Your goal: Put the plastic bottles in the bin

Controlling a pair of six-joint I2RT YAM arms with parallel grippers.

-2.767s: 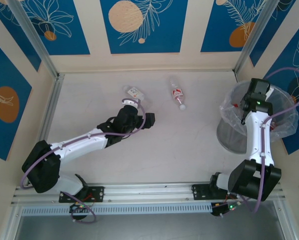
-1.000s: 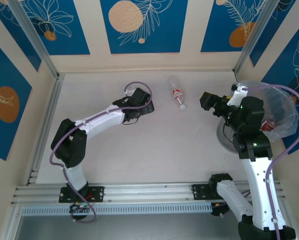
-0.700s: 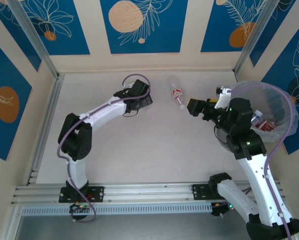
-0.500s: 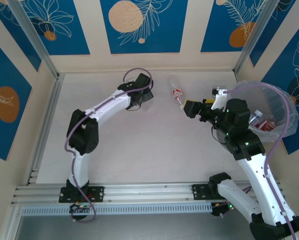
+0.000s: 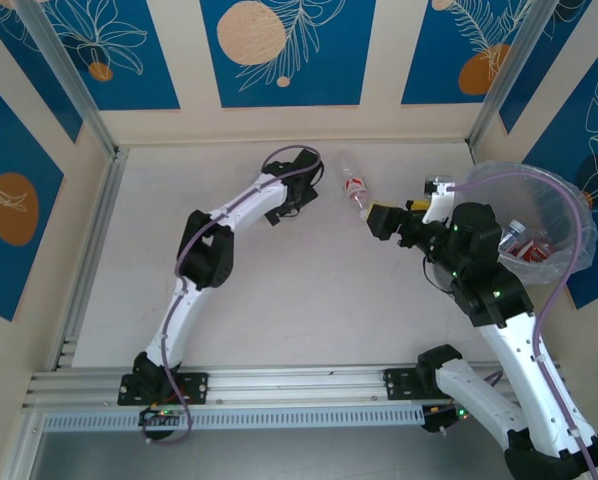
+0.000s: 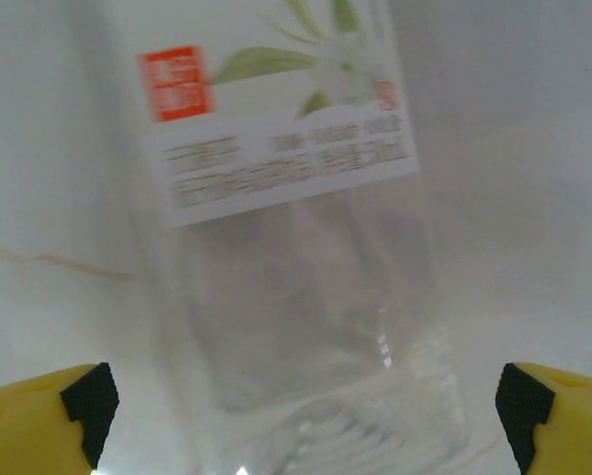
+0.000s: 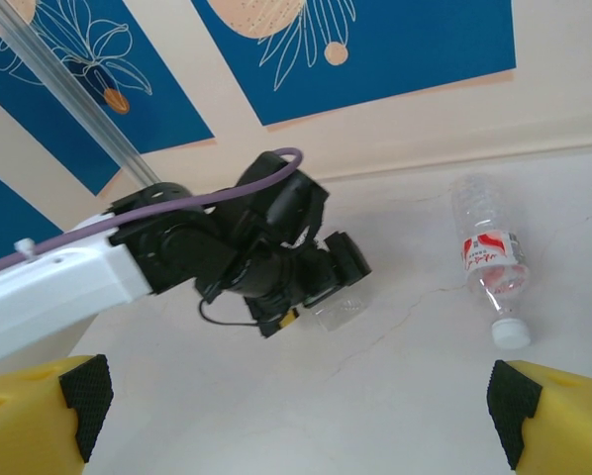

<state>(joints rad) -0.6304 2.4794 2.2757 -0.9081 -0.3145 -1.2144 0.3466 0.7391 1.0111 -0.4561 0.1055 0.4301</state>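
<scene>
My left gripper should next move down, turn slightly into line and close on the bottle's clear base end [image 6: 314, 332], as the bottle lies at an angle between the open fingers.
A clear plastic bottle [image 6: 296, 257] with a white label and an orange-red square lies on the table. Its base sits between the fingers of my open left gripper [image 6: 306, 421], and neither yellow fingertip [image 6: 83, 406] touches it. From the right wrist the left gripper [image 7: 311, 267] appears black, with the bottle's clear end [image 7: 341, 309] poking out. A second clear bottle [image 5: 354, 187] with a red label and white cap lies free, also seen as the red-label bottle [image 7: 489, 255]. My right gripper [image 5: 384, 218] hovers open just right of it, holding nothing. The bin [image 5: 569, 200] at the right holds bottles [image 5: 524, 240].
The left arm [image 5: 234, 210] stretches diagonally across the table's middle to the far side. A metal rail [image 5: 89, 240] runs along the left edge, and walls close in the back and sides. A thin crack [image 7: 405, 317] marks the tabletop.
My left arm has reached forward and down toward the far side, carrying its open gripper over the white-label bottle. My right gripper left the bin and moved left toward the red-label bottle.
</scene>
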